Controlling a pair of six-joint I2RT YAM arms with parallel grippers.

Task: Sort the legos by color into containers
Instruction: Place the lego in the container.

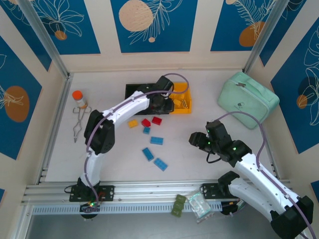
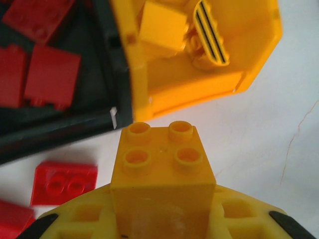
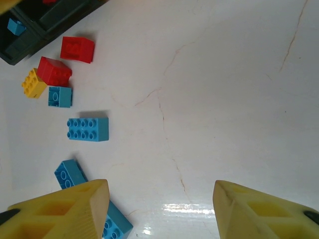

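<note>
The left gripper carries the square yellow lego over the near side of the yellow-orange container next and releases it among matching yellow bricks, as that container lies just outward.
My left gripper point(image 1: 168, 103) is shut on a yellow square lego point(image 2: 162, 164), held just in front of the yellow-orange container point(image 1: 182, 111). That container point(image 2: 189, 89) holds yellow bricks. The black container point(image 2: 99, 59) beside it holds red bricks, and another red lego point(image 2: 65, 181) lies on the table near it. Loose on the table are a yellow lego point(image 1: 133, 123), two red legos point(image 1: 145, 122) and several blue legos point(image 1: 156, 140). My right gripper point(image 1: 197, 139) hangs open and empty point(image 3: 162, 191) over bare table, right of the blue legos point(image 3: 88, 129).
A mint-green zip case point(image 1: 247, 99) lies at the back right. An orange-capped bottle point(image 1: 78, 98) and metal tongs point(image 1: 79, 122) sit at the left. Small packets point(image 1: 197, 204) rest on the front rail between the arm bases.
</note>
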